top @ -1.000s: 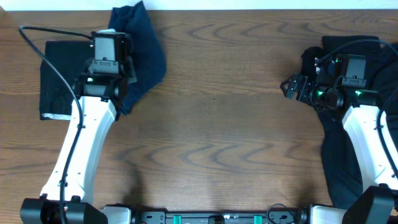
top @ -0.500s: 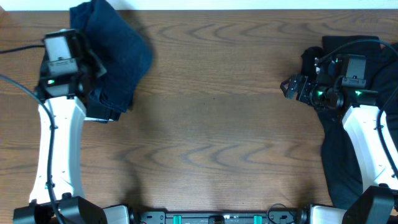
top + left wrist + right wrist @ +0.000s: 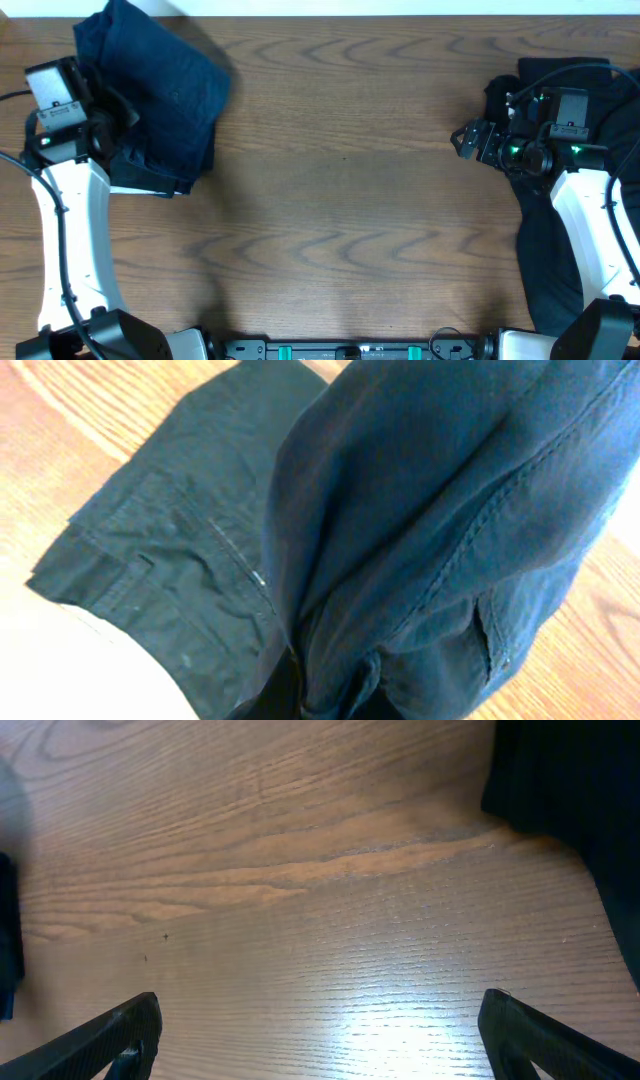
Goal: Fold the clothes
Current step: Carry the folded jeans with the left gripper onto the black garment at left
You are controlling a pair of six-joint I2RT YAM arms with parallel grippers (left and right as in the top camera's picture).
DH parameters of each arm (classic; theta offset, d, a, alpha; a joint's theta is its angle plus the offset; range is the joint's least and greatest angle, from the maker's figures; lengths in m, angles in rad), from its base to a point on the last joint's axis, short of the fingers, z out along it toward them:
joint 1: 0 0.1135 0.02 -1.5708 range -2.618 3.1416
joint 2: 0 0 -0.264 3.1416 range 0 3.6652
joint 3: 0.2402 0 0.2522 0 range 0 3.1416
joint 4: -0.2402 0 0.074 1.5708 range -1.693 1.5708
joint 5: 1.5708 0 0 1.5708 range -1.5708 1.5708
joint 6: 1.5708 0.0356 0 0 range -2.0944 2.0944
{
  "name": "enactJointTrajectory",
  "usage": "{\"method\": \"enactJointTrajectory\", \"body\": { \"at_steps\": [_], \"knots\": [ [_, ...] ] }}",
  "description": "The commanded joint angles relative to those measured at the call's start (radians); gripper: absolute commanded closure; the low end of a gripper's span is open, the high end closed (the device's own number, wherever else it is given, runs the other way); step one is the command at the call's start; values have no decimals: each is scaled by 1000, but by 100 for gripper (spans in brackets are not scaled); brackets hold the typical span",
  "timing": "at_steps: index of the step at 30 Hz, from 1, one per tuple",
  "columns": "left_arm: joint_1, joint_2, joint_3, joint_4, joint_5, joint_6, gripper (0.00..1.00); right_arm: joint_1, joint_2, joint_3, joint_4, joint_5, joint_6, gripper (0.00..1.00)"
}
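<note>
My left gripper needs to lower and pull the blue garment left in the overhead view, over the folded black garment, as the blue one still hangs bunched.
The clothes here are a denim-blue garment, bunched at the table's back left, and black garments. My left gripper is shut on the blue garment's left side. In the left wrist view the blue fabric hangs in seamed folds and hides the fingers. A flat, folded black garment lies under and beside it. My right gripper stands open over bare wood with nothing between its fingers, beside a heap of black garments.
The table's back edge runs just behind the blue garment. The black heap covers the right side of the table, under the right arm. Bare wood lies between the two arms.
My left arm has swung left, carrying the blue garment over the folded black one. The right arm has not moved.
</note>
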Motion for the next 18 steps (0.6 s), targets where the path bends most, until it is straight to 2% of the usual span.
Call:
{"method": "enactJointTrajectory", "body": {
  "at_steps": [1, 18],
  "knots": [
    [33, 29, 36, 1, -12, -17, 94, -7, 0, 3, -1, 0, -5, 1],
    [178, 180, 27, -5, -31, -17, 94, -7, 0, 3, -1, 0, -4, 1]
  ]
}}
